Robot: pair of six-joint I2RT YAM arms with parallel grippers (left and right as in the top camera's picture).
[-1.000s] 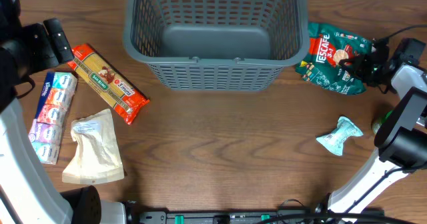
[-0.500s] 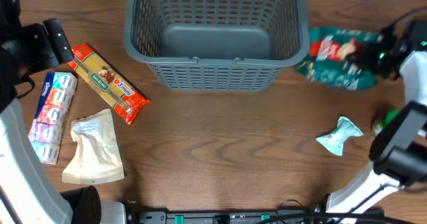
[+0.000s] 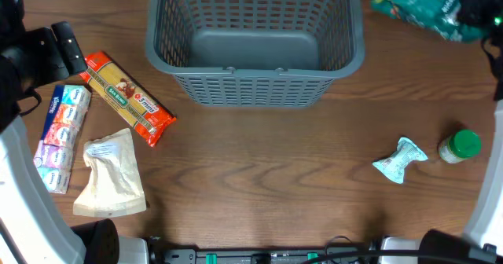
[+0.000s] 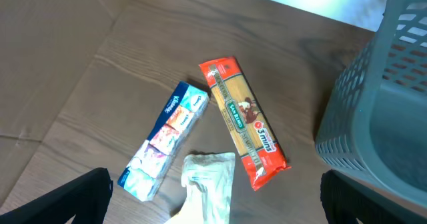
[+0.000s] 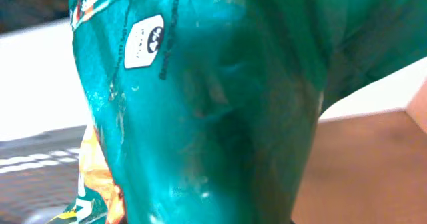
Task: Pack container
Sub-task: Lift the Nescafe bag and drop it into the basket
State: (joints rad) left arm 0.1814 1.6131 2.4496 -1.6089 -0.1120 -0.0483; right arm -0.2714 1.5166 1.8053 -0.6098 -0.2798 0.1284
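Observation:
The packet goes over the basket's rim in my right gripper next. It then goes down and is released, since the basket's empty bottom lies to my gripper's left in the overhead view.
The grey lattice basket [image 3: 251, 82] stands at the back middle, with nothing visible inside; its wall shows in the left wrist view [image 4: 353, 111]. My right gripper [image 3: 474, 5] is shut on a green coffee packet [image 3: 420, 5] and holds it in the air just right of the basket's far right corner. The packet fills the right wrist view [image 5: 213, 117] and hides the fingers. My left gripper [image 3: 49, 50] is open and holds nothing, high above the left packets; its fingers [image 4: 213, 204] are wide apart.
On the left lie a red pasta packet [image 3: 126, 97] [image 4: 243, 121], a tissue pack [image 3: 59, 134] [image 4: 165, 141] and a white pouch [image 3: 110, 176] [image 4: 210, 184]. At the right lie a small light-blue packet [image 3: 399, 159] and a green-lidded jar [image 3: 460, 146].
My right gripper has lifted the green packet off the table and carried it up and back, beside the basket's far right corner. The jar is now uncovered. The left arm has not moved.

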